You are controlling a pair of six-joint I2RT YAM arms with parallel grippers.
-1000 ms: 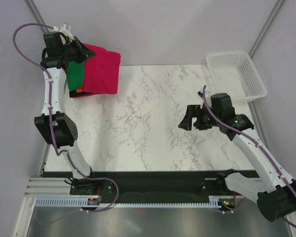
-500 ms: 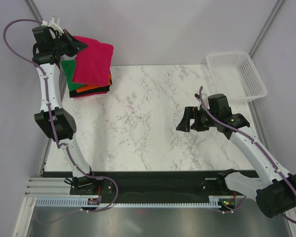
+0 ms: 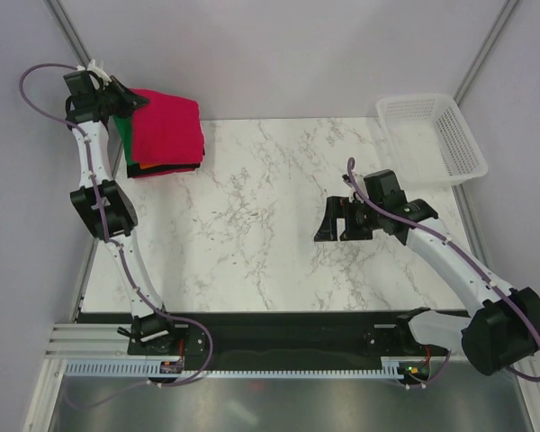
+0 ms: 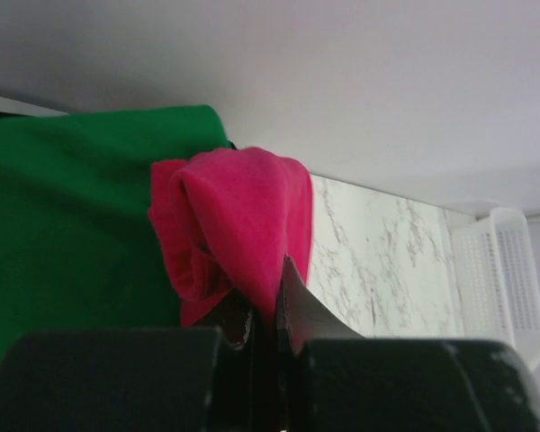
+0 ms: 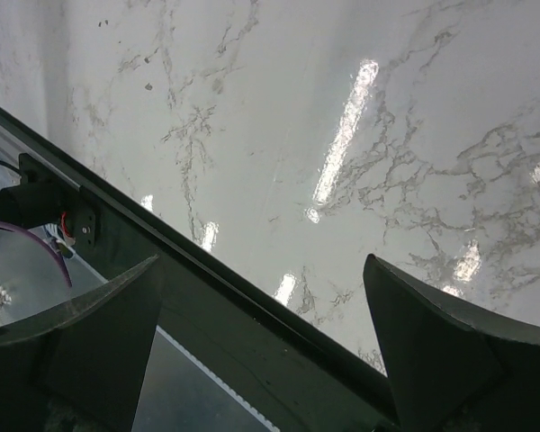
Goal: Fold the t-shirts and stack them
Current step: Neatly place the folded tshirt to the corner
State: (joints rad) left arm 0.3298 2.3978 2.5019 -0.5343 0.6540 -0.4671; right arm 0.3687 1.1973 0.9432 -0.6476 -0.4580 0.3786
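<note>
The left gripper should next pull the pink fold to the left in the top view, over the uncovered green strip (image 3: 123, 133) (image 4: 81, 216), and let go of it.
A folded crimson-pink t-shirt (image 3: 167, 128) lies on top of a stack at the table's back left corner, over a green shirt (image 3: 124, 144), an orange shirt (image 3: 162, 165) and a black one (image 3: 166, 172). My left gripper (image 3: 142, 103) is shut on the pink shirt's back left edge. In the left wrist view the pink cloth (image 4: 243, 216) bunches between the closed fingers, with the green shirt (image 4: 72, 225) beside it. My right gripper (image 3: 329, 220) is open and empty above the table's right middle; its fingers (image 5: 432, 351) frame bare marble.
A white lattice basket (image 3: 432, 135) stands at the back right corner, also in the left wrist view (image 4: 504, 270). The marble table (image 3: 270, 216) has a dark front edge (image 5: 252, 306). Grey walls close in behind and beside the stack.
My left gripper has lowered the pink shirt over the stack and still holds its edge bunched. My right gripper has shifted a little left.
</note>
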